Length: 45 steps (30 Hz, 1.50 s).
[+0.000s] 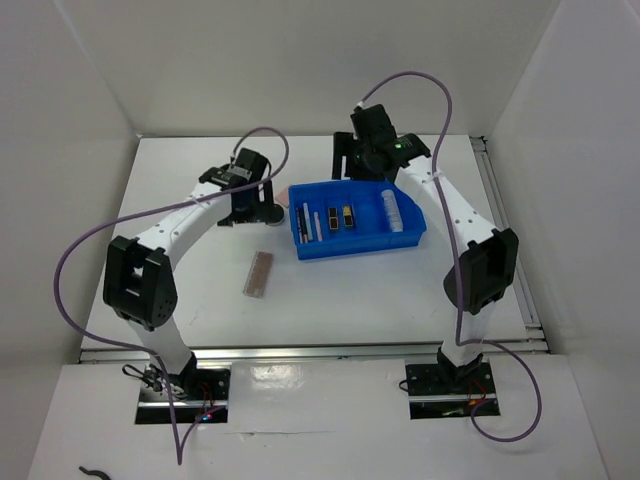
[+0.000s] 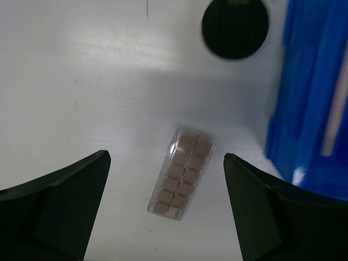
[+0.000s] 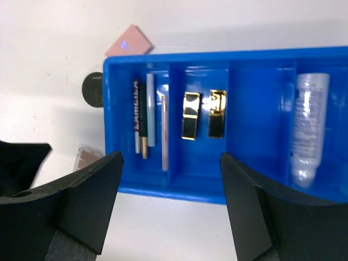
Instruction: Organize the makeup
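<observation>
The robot's left gripper has to go back down toward the base next and close across the middle of the palette (image 1: 257, 275) (image 2: 181, 175), because the palette's narrow width fits between the open fingers.
The brownish-pink palette (image 2: 181, 175) lies on the white table below and between the fingers of my open, empty left gripper (image 2: 166, 156); it also shows in the top view (image 1: 260, 273). The round black compact (image 2: 235, 28) lies beyond it, beside the blue tray (image 2: 310, 109). My right gripper (image 3: 172, 157) is open and empty above the tray's edge (image 3: 250, 187). The tray holds thin pencils (image 3: 142, 119), two black-and-gold pieces (image 3: 190, 115) and a white tube (image 3: 308, 128). The pink square pad (image 3: 129, 42) lies outside the tray by its corner.
The blue tray (image 1: 415, 236) stands mid-table between both arms. White walls enclose the table on the left, back and right. A metal rail (image 1: 300, 350) runs along the near edge. Purple cables loop over both arms.
</observation>
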Available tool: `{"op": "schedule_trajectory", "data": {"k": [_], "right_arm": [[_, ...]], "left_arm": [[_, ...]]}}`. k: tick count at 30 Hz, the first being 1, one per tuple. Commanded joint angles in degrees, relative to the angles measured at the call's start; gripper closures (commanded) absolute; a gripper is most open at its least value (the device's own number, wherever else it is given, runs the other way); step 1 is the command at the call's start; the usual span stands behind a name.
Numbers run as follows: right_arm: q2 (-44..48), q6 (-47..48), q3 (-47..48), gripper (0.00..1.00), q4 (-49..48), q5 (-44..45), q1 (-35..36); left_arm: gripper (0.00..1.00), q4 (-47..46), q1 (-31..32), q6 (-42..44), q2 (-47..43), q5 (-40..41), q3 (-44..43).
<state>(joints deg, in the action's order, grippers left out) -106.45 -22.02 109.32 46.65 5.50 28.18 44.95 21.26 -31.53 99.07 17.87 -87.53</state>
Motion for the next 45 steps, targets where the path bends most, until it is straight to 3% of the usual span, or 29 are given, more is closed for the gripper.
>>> {"op": "schedule_trajectory", "data": {"k": [1,7,22,29,32,36,38,41,45], "right_arm": [[2.4,-0.3,-4.5,0.2,-0.3,1.2,0.1],[5.3,0.9,-7.0,0.18,-0.3,1.8,-2.1],[10.8,0.9,-13.3,0.18,-0.3,1.8,-3.1],[12.6,0.9,-16.2,0.18,-0.9,1.8,-3.1],[12.6,1.4,-16.8,0.18,-0.9,1.8,-3.7],[12.6,2.0,-16.8,0.18,0.2,4.1,-4.9],[13.9,2.0,-17.6,0.18,0.2,4.1,-5.5],[16.9,1.0,-21.8,0.18,-0.9,4.7,-6.8],[21.0,-1.6,-25.9,0.18,-1.7,5.2,-8.9]], "left_arm": [[0.0,3.6,2.1,1.5,-3.0,-0.5,6.7],[0.0,-6.3,4.1,-0.8,-10.7,-6.0,26.8],[0.07,-13.7,5.1,1.4,-0.4,-8.0,26.1],[0.27,-14.2,5.6,-1.9,1.5,-5.1,26.1],[0.48,-11.7,5.6,-3.1,0.8,-3.3,24.7],[0.63,-5.0,5.6,-5.2,-3.8,-0.3,20.1],[0.83,-0.7,5.6,-5.2,-6.2,-0.3,16.9],[0.89,2.0,5.6,-4.7,-10.5,-3.3,14.0],[0.89,1.9,6.2,-4.2,-12.3,-9.8,6.1]]}}
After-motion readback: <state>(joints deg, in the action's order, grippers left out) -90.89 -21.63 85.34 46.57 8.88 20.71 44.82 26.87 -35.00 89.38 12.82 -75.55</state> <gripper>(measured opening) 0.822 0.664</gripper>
